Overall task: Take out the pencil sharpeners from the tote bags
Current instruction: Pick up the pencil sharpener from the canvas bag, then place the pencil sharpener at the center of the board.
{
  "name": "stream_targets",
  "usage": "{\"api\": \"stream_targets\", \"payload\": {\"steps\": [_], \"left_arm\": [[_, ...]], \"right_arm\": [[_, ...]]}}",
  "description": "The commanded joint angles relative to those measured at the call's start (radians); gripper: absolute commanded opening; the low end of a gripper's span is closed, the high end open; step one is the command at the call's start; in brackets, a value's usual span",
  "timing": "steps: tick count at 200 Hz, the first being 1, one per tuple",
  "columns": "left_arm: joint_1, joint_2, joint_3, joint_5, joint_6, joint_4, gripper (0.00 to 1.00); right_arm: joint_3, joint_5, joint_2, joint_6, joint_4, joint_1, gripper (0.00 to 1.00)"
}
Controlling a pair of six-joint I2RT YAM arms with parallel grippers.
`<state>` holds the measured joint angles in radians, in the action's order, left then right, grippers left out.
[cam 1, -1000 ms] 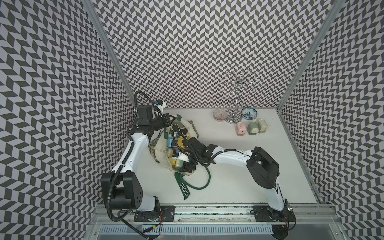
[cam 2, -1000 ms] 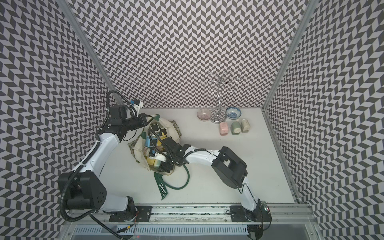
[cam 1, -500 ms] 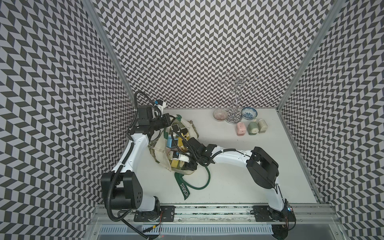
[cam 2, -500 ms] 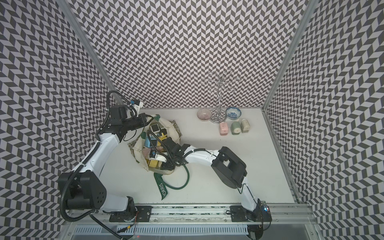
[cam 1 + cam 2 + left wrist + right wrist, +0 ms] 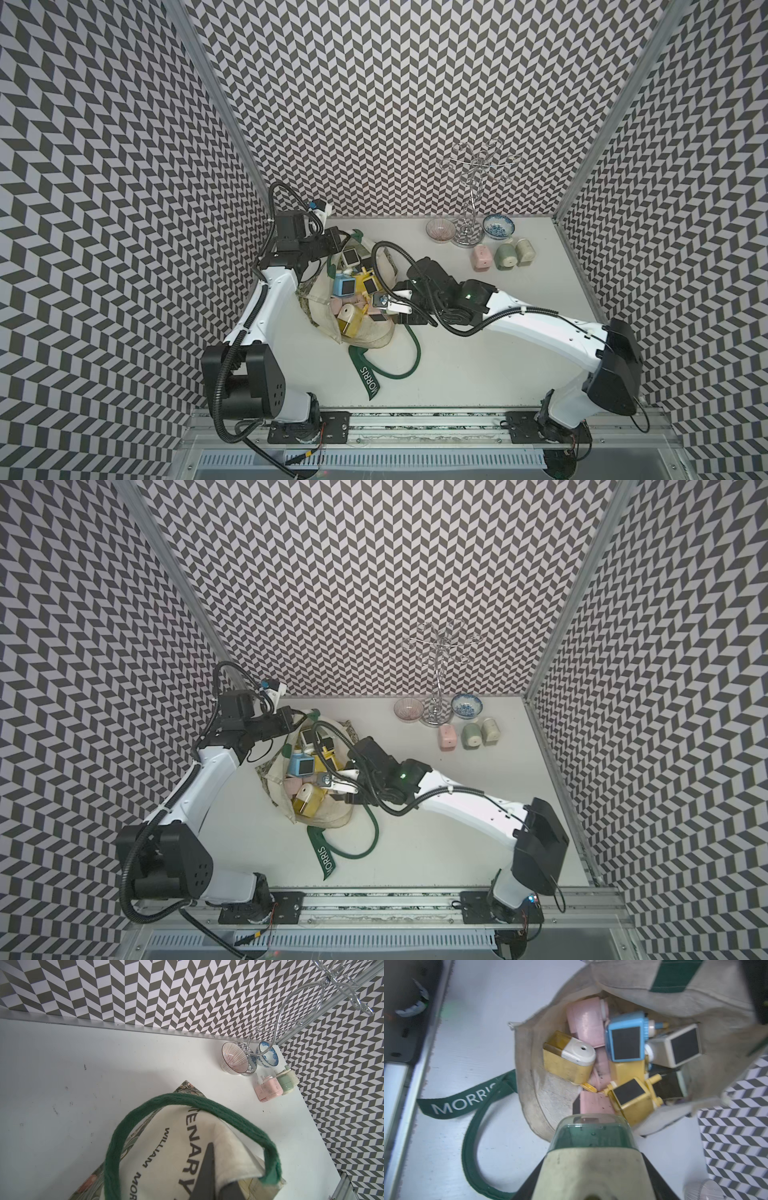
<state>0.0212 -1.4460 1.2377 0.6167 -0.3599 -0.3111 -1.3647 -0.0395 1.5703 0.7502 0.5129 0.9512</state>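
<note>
I need to carry the beige sharpener outward with my right gripper, then lower it and release it on the bare tabletop [image 5: 458, 261] beside the pink sharpener, at the open end of the row.
The cream tote bag [image 5: 376, 334] [image 5: 332, 812] lies open on its side at the table's left. My left gripper [image 5: 336, 243] [image 5: 217, 1176] is shut on the bag's upper rim cloth beside the green strap [image 5: 187, 1101] and holds the mouth open. At the mouth, my right gripper [image 5: 388, 301] [image 5: 338, 782] [image 5: 591, 1180] is shut on a beige pencil sharpener with a green clear drawer [image 5: 591, 1155]. Inside lie several more, among them blue [image 5: 625, 1041], yellow [image 5: 569, 1059] and pink [image 5: 587, 1022]. A pink [image 5: 481, 257], a green [image 5: 506, 254] and a beige sharpener [image 5: 524, 251] stand out on the table.
Two small patterned bowls [image 5: 440, 230] [image 5: 498, 226] flank a wire stand [image 5: 471, 208] at the back right, just behind the three set-out sharpeners. The bag's "MORRIS" strap [image 5: 370, 376] loops over the table in front of the bag. Patterned walls close three sides.
My right gripper's jaws have closed on the beige and green sharpener, and it has drawn back a little from the bag's mouth. The left arm has not moved.
</note>
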Motion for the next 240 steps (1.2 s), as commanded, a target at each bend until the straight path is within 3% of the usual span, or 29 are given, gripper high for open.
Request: {"api": "stream_targets", "payload": {"steps": [1,45,59,85,113,173,240], "left_arm": [[0.009,0.053,0.012,0.012,0.003,0.061,0.00],[0.010,0.054,0.008,0.017,-0.001,0.066,0.00],[0.010,0.052,0.008,0.016,-0.001,0.066,0.00],[0.013,0.051,0.008,0.016,-0.001,0.066,0.00],[0.015,0.053,0.008,0.011,0.004,0.064,0.00],[0.017,0.051,0.009,0.006,0.004,0.060,0.00],[0.017,0.049,0.009,0.005,0.006,0.058,0.00]], "right_arm": [[-0.011,0.057,-0.021,-0.046,0.032,-0.110,0.35],[-0.077,-0.049,0.083,-0.317,0.005,-0.338,0.33],[-0.122,-0.023,0.156,-0.395,0.027,-0.376,0.33],[-0.288,0.062,0.337,-0.548,0.144,-0.437,0.32],[-0.487,0.020,0.513,-0.689,0.278,-0.524,0.32],[-0.666,0.054,0.692,-0.755,0.395,-0.591,0.35],[-0.709,0.073,0.762,-0.785,0.417,-0.631,0.39]]}}
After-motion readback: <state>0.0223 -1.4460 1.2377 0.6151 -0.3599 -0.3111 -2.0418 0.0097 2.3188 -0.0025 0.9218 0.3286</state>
